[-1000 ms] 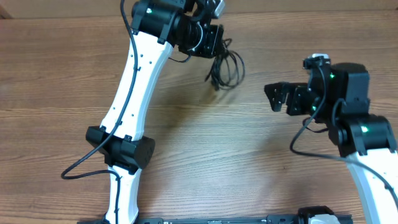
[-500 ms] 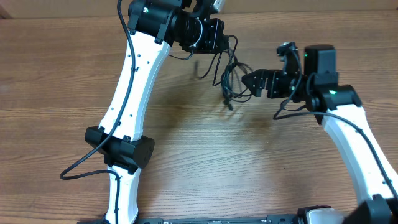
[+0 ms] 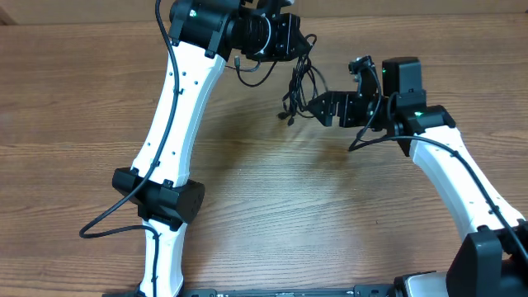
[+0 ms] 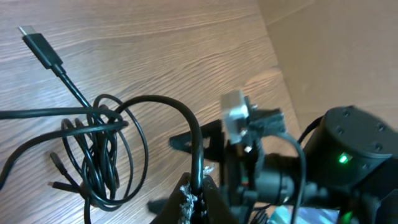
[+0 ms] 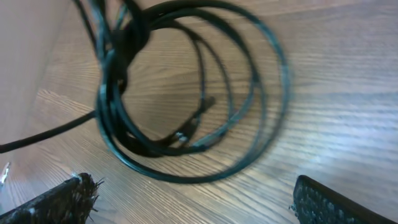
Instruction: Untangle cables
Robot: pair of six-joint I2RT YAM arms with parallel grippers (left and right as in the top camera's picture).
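Observation:
I will move my left gripper to the left in the overhead view next, over the bare tabletop, and let go of the piece of cable there, since the clear wood gives the bundle (image 4: 102, 149) room.
A tangle of thin black cables (image 3: 299, 91) hangs from my left gripper (image 3: 290, 37) at the far middle of the table. In the left wrist view the left gripper (image 4: 198, 200) is shut on one strand, and the coiled bundle (image 4: 102, 149) with a USB plug (image 4: 38, 48) dangles below it. My right gripper (image 3: 318, 107) is open and sits just right of the bundle, almost touching it. In the right wrist view the looped cables (image 5: 186, 93) lie just ahead of the open fingers (image 5: 193, 202).
The wooden table (image 3: 264, 214) stretches around both arms. The left arm's own cable (image 3: 107, 223) trails beside its base at the near left.
My right gripper has moved left and away from me, from the right side up to the cable bundle. The left gripper has lifted the bundle slightly right.

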